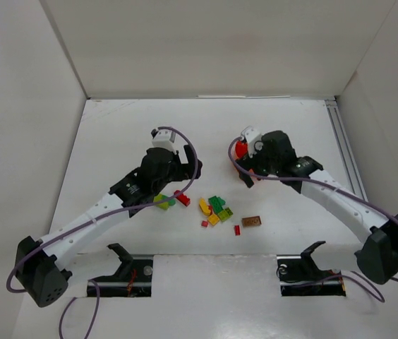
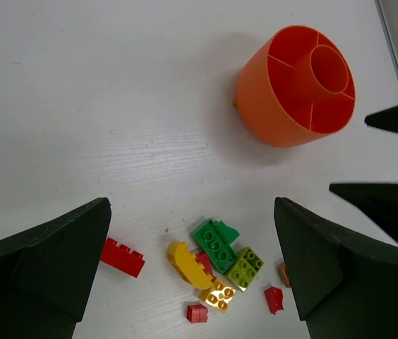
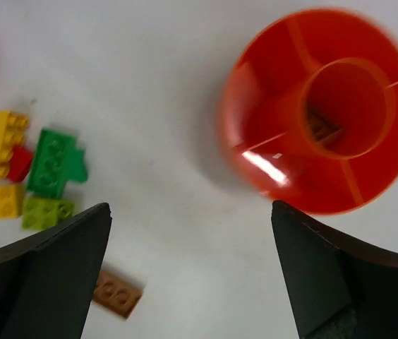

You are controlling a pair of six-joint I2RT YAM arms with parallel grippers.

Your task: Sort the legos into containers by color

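Observation:
My right gripper is beside the orange dish and not yet over the lone brown brick (image 1: 251, 221) (image 3: 118, 293), which lies nearer my base, so it will next draw back from the orange dish and lower onto that brick.
The orange dish (image 2: 294, 88) stands on the white table, mostly hidden under my right wrist in the top view (image 1: 239, 149). A brown piece (image 3: 322, 127) lies in its central cup. The main lego pile (image 1: 215, 209) holds green (image 2: 216, 244), lime (image 2: 245, 267), yellow (image 2: 188, 265) and small red bricks. A red brick (image 2: 121, 256) lies beside my left finger. A brown brick (image 3: 118, 293) lies apart. My left gripper (image 2: 190, 205) is open and empty above the pile's left side. My right gripper (image 3: 190, 206) is open and empty beside the dish.
White walls enclose the table on three sides, with a metal rail (image 1: 345, 152) along the right edge. A lime and green brick (image 1: 162, 202) sits under my left gripper in the top view. Both grippers hang close together near the middle.

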